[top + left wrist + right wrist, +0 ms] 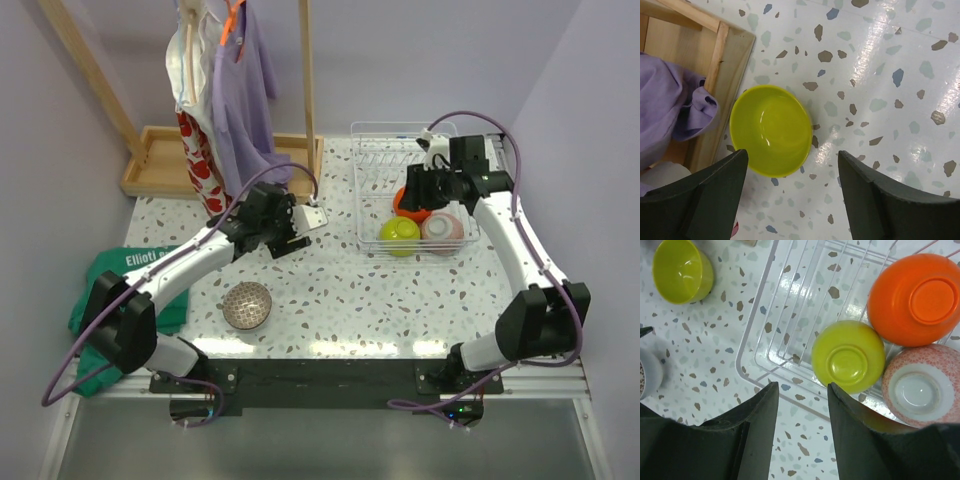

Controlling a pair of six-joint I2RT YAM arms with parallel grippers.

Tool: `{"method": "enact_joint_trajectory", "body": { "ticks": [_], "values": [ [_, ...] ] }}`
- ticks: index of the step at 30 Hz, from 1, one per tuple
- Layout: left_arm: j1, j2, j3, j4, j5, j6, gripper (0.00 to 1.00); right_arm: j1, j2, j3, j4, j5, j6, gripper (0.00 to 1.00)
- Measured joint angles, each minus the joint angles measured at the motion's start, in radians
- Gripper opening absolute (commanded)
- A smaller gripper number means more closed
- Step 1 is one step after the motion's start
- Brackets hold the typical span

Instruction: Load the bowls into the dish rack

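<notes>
My left gripper will next go down astride the lime green bowl's rim (809, 143) farthest from the wooden tray, because the purple cloth and the tray crowd the bowl's opposite side.
The clear wire dish rack (385, 127) stands at the back right and holds three upturned bowls: an orange-red bowl (915, 297), a lime green bowl (849, 356) and a white bowl with a pinkish underside (920, 387). A second lime green bowl (771, 129) stands upright on the table beside the wooden tray; it also shows in the right wrist view (682, 270). The grey-brown speckled bowl (247, 305) stands upright near the front left. My left gripper (790, 165) is open and empty above the table, just short of the upright green bowl. My right gripper (802, 390) is open and empty over the rack's near-left edge (800, 290).
A wooden tray base (165, 160) with upright posts stands at the back left, with purple (240, 90) and red-patterned garments hanging over it. The purple cloth (670, 105) drapes beside the green bowl. A green cloth (110, 280) lies at the left edge.
</notes>
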Motion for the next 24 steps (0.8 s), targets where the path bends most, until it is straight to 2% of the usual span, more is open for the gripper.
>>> {"method": "enact_joint_trajectory", "body": {
  "ticks": [4, 8, 16, 19, 20, 24],
  "values": [
    [0.000, 0.040, 0.002, -0.001, -0.026, -0.002, 0.72, -0.006, -0.039, -0.009, -0.005, 0.025, -0.025, 0.48],
    [0.000, 0.150, 0.035, -0.003, -0.055, -0.021, 0.69, -0.012, -0.050, -0.013, -0.020, 0.050, -0.046, 0.49],
    [0.000, 0.269, 0.057, 0.007, -0.100, -0.061, 0.57, -0.012, -0.085, -0.017, -0.050, 0.079, -0.082, 0.49],
    [0.000, 0.286, 0.066, 0.019, -0.123, -0.070, 0.45, -0.012, -0.098, -0.021, -0.053, 0.092, -0.085, 0.49],
    [0.000, 0.295, 0.072, 0.024, -0.129, -0.076, 0.37, -0.012, -0.102, -0.024, -0.053, 0.093, -0.085, 0.49],
    [0.000, 0.322, 0.098, 0.026, -0.146, -0.087, 0.17, -0.012, -0.106, -0.032, -0.054, 0.095, -0.085, 0.49]
  ]
}}
